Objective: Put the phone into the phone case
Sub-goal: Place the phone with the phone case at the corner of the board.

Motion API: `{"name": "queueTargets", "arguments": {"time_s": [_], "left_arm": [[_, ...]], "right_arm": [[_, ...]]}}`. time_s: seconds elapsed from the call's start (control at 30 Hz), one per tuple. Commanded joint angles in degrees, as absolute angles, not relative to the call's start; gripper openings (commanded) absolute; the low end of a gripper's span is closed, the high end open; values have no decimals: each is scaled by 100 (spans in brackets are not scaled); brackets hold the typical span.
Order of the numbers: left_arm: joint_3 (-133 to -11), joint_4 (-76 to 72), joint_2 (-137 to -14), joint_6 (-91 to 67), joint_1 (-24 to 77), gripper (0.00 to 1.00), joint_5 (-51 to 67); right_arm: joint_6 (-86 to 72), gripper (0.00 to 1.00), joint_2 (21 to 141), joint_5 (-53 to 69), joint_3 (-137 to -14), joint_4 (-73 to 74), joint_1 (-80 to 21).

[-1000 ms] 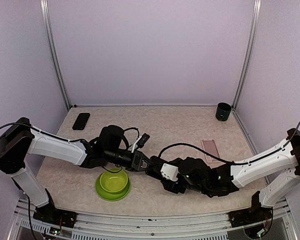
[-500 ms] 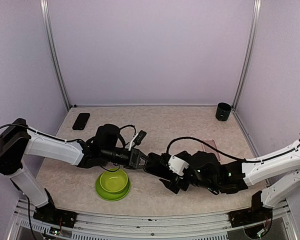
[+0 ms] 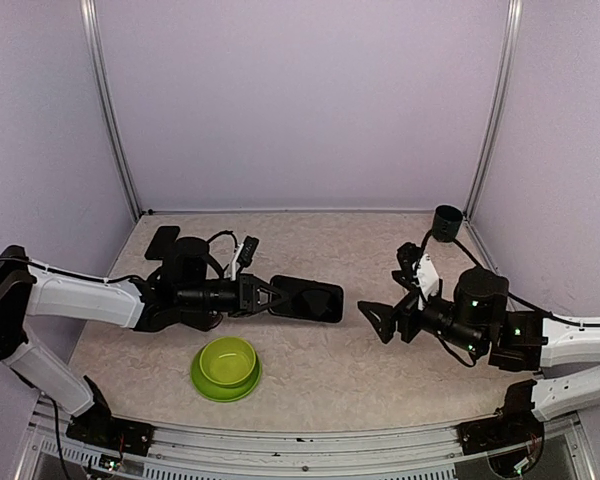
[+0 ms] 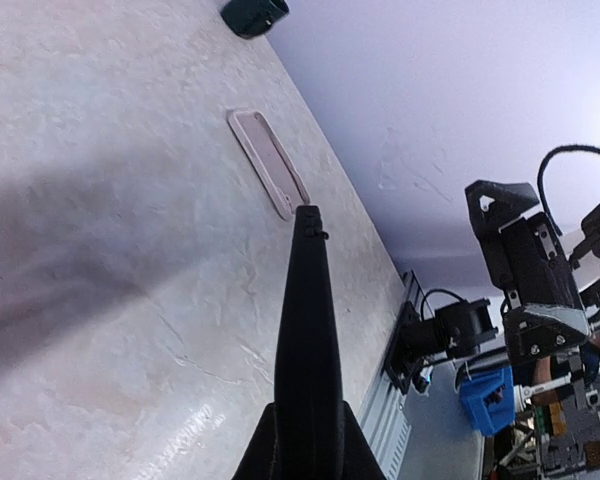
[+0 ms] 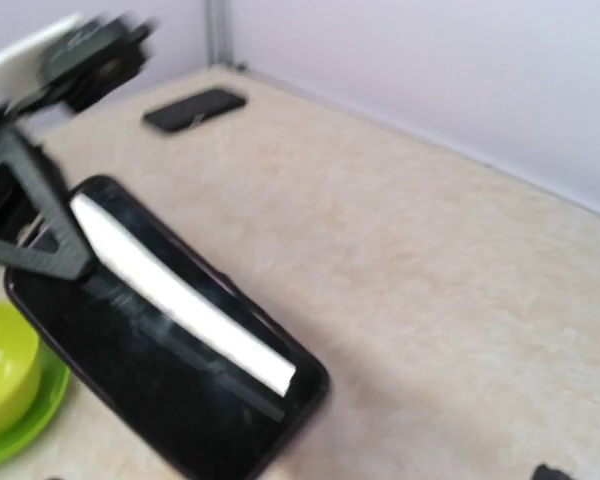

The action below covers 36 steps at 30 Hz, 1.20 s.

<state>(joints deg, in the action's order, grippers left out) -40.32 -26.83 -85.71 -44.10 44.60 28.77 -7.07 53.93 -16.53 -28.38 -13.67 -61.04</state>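
Note:
My left gripper is going to swing outward next, to the left in the top view, and down onto the tabletop (image 3: 204, 230) beside the second slab, because that spot is bare.
A black phone (image 3: 306, 298) hangs tilted above the table's middle, one end pinched by my left gripper (image 3: 263, 296), which is shut on it. The left wrist view shows the phone (image 4: 308, 340) edge-on between those fingers (image 4: 270, 462). Its glossy screen (image 5: 170, 350) fills the lower left of the right wrist view. My right gripper (image 3: 372, 322) stands open and empty a short way to the phone's right, facing it. The pinkish clear phone case (image 4: 270, 175) lies flat on the table beyond the phone's tip; in the top view my right arm hides it.
A green bowl (image 3: 225, 368) sits near the front edge below the left gripper. A second flat black slab (image 3: 163, 240) lies at the back left. A dark green cup (image 3: 447, 222) stands in the back right corner. Purple walls enclose the table.
The right gripper opened, let go of the phone and pulled back to the right. The left arm drew back to the left, keeping the phone.

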Motion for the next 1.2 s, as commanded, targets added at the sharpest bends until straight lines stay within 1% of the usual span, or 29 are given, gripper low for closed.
{"name": "queueTargets", "arguments": {"time_s": [0.0,0.27,0.47,0.77,0.97,1.17], "left_arm": [[-3977,-3308,-8222,-4687,4194,0,2255],[-4004,-3162,-8101,-5293,3720,0,1025],[-3999,-3054,-8237,-5766,3237,0,439],[-3977,-3229,-8686,-6596,2394,0,83],[-3992,-3467,-9049,-7138,2051,0,18],[-4083,-3438,-9206,-7544,1910,0,-538]], "right_arm": [[-1323,100,5212,-1594,-2714,-1468,-5819],[-1769,100,5593,-1837,-2747,-1459,-5739],[-1920,100,5748,-1902,-2720,-1468,-5739],[-1976,99,5743,-1908,-2672,-1494,-5739],[-2012,100,5796,-1881,-2676,-1512,-5739],[-2037,99,5884,-1849,-2683,-1523,-5739]]}}
